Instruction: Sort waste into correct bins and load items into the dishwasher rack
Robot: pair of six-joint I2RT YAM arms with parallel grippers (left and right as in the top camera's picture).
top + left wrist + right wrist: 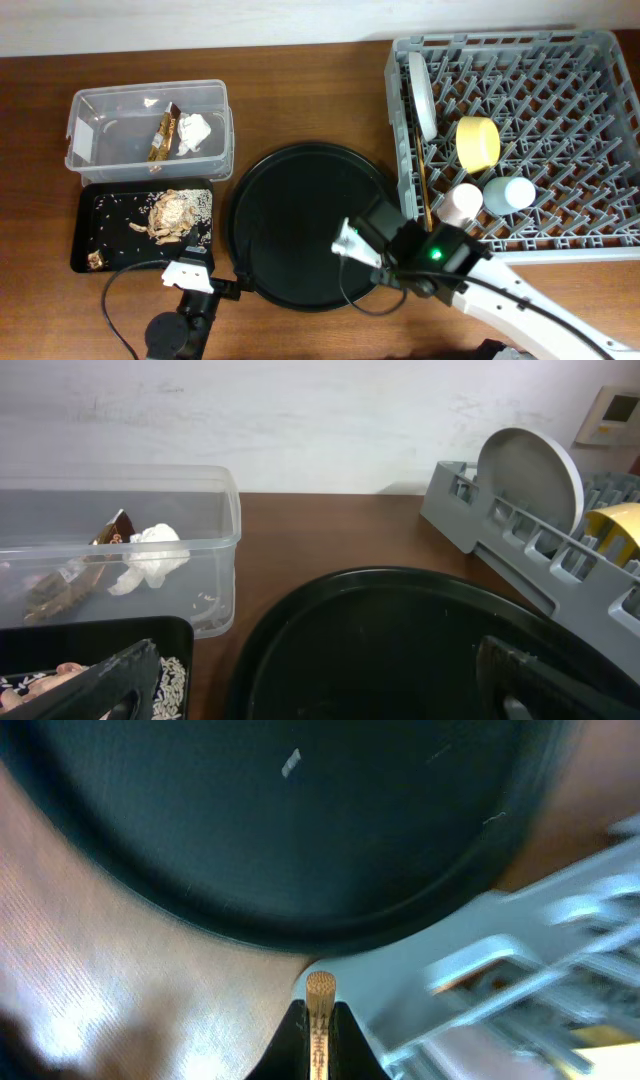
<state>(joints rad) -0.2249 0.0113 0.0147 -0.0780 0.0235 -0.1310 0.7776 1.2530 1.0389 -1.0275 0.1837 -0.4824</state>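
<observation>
The rack row holding a chopstick [423, 174] is to the right in the overhead view, so my right gripper should move outward over it next and release alongside the chopstick.
The grey dishwasher rack [560, 235] stands at the right and holds the pale plate [424, 92] upright, the yellow bowl [479, 141], the pink cup [464, 202] and the light blue cup [510, 192]. A wooden chopstick [422, 170] lies along its left side. My right gripper [392, 232] is at the rack's front-left corner [450, 970], shut on a chopstick [320, 992]. The clear box [90, 105] holds the wrapper [163, 135] and tissue [195, 133]. The shallow black tray [88, 225] holds food scraps [172, 212]. My left gripper [190, 272] is open and empty [320, 695].
A large round black tray [300, 225] lies between the bins and the rack, under both grippers' reach; it also shows in the left wrist view [400, 640] and the right wrist view [300, 820]. Bare brown table lies behind it. A cable loops near the left arm's base.
</observation>
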